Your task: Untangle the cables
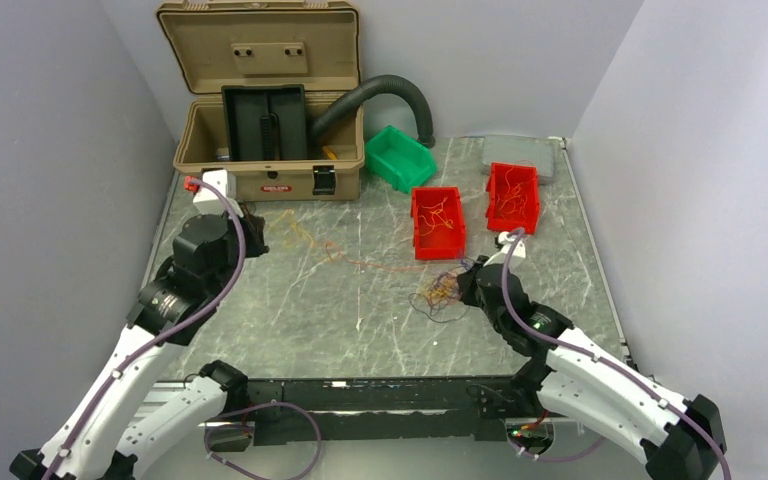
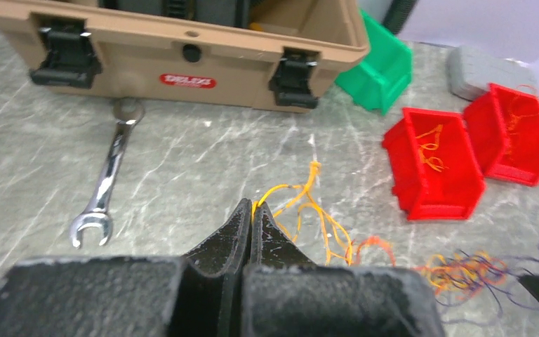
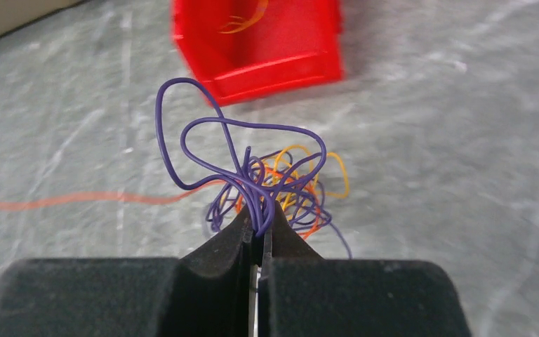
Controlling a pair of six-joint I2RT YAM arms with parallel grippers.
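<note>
An orange wire [image 3: 77,199] connects the purple wires [image 3: 203,137] to the yellow clump of wires, so the robot's right gripper will next pull the purple wires back and to the right in the top view, away from the clump.
The cables lie in two groups on the marble table. A tangle of purple, orange and yellow wires [image 1: 440,293] sits mid-table, and my right gripper [image 3: 260,223] is shut on a bunch of its purple wires [image 3: 203,137], which loop up above the fingertips. A looser clump of yellow-orange wires [image 2: 319,210] lies further left. My left gripper [image 2: 254,208] is shut on one yellow strand at that clump's near end. From above, the left gripper [image 1: 257,224] is by the yellow wires [image 1: 295,234] and the right gripper [image 1: 468,284] is at the tangle's right side. A thin orange wire [image 3: 77,199] runs between the groups.
Two red bins [image 1: 438,222] [image 1: 513,196] holding a few orange wires stand behind the tangle, with a green bin [image 1: 400,158] and a grey pad [image 1: 523,155] further back. An open tan toolbox [image 1: 270,150] with a black hose [image 1: 390,92] stands back left. A wrench [image 2: 105,186] lies before it.
</note>
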